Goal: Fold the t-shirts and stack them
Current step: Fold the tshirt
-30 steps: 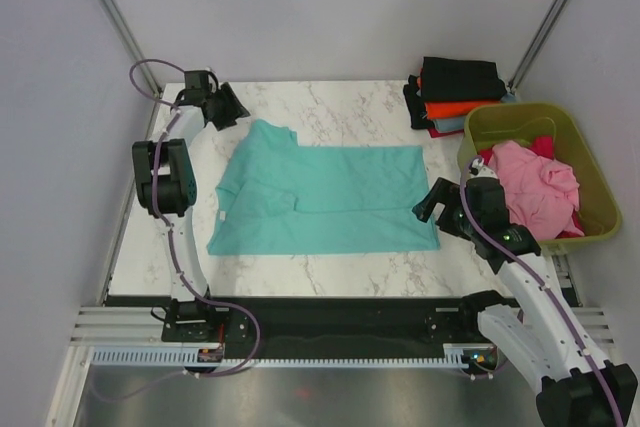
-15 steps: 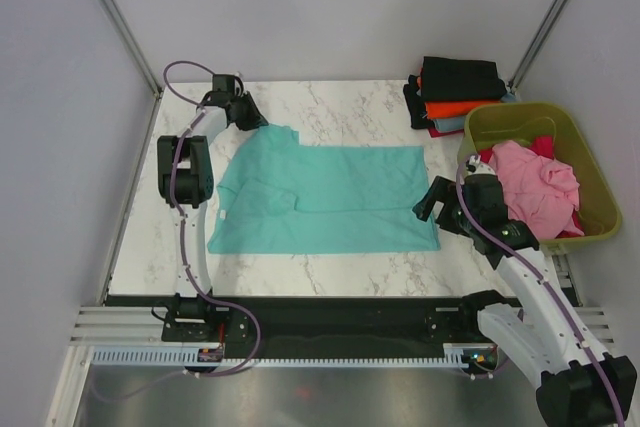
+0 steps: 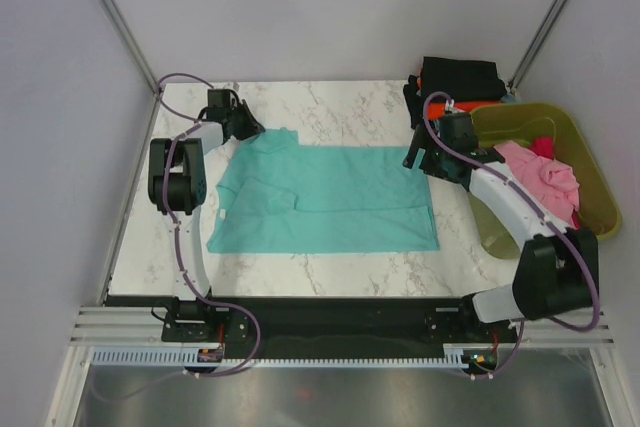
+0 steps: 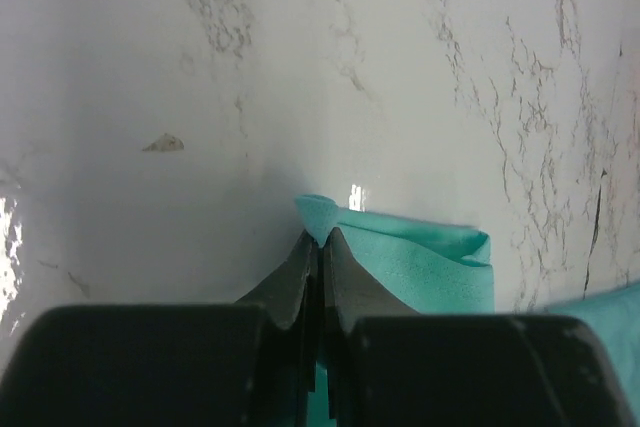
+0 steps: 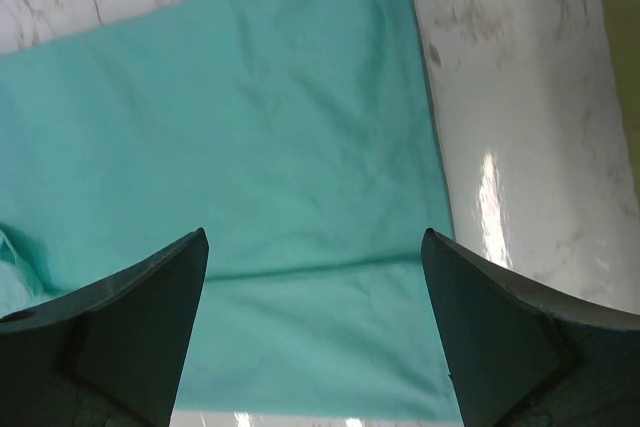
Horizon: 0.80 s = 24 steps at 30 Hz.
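The right gripper reaches outward and down next to close on the shirt's far corner by the stack, since my left gripper already pinches the other far corner.
A teal t-shirt (image 3: 330,197) lies partly folded in the middle of the marble table. My left gripper (image 3: 252,128) is at its far left corner. In the left wrist view that gripper (image 4: 320,237) is shut, with a small peak of the teal cloth (image 4: 430,262) pinched between its tips. My right gripper (image 3: 420,162) hovers over the shirt's far right corner. Seen from the right wrist, it (image 5: 313,239) stands open with nothing between its fingers (image 5: 150,297), only flat teal cloth (image 5: 250,127) below. A pink t-shirt (image 3: 550,172) lies in the tub.
A stack of folded t-shirts (image 3: 455,82), black on top with orange and red below, sits at the far right corner. Beside it stands an olive-green tub (image 3: 515,112), close behind the right arm. Bare marble (image 3: 340,102) runs along the far edge.
The left gripper has moved onto the shirt's far left corner and shut on it. The right arm has swung from the shirt's near right corner to its far right corner.
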{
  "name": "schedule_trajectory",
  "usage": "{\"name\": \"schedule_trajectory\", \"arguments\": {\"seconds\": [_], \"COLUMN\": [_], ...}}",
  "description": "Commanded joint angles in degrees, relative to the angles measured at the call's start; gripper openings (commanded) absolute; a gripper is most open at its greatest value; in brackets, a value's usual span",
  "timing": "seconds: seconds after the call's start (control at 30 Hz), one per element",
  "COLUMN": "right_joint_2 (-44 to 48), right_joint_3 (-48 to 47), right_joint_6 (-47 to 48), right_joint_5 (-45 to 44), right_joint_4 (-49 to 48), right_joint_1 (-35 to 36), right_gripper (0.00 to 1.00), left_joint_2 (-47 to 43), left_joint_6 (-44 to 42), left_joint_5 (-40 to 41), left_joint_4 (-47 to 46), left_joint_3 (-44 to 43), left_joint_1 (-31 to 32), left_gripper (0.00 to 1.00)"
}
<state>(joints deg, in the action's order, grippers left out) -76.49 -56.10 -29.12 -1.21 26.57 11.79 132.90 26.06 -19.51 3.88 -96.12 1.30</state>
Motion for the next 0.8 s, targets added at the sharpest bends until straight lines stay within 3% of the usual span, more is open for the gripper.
{"name": "schedule_trajectory", "arguments": {"seconds": [0.0,0.17,0.37,0.77], "right_joint_2": [-9.79,-26.74,-38.89,-42.34], "right_joint_3": [-9.8,-22.11,-30.21,-29.78], "right_joint_6": [2.4,3.9,3.99,4.25], "right_joint_5": [-4.75,-11.17,-13.98,-17.94], "right_joint_4": [-4.51,-4.51,-4.59,-7.67], "right_joint_1": [0.07,-0.01,-0.01,-1.33], "right_gripper": [0.95,0.88,0.75,0.66], "left_joint_2": [-5.19,-6.69,-8.27,-9.24], "left_joint_6": [-1.46,-1.19,-0.49,-0.22], "left_joint_5": [2.19,2.9,3.86,4.57], "left_joint_4": [-8.96,-10.9,-14.78,-17.24], "left_joint_3": [6.45,8.31,11.65,13.76], "left_joint_1": [1.07,1.07,0.81,0.9], "left_gripper": [0.04,0.02,0.02,0.02]}}
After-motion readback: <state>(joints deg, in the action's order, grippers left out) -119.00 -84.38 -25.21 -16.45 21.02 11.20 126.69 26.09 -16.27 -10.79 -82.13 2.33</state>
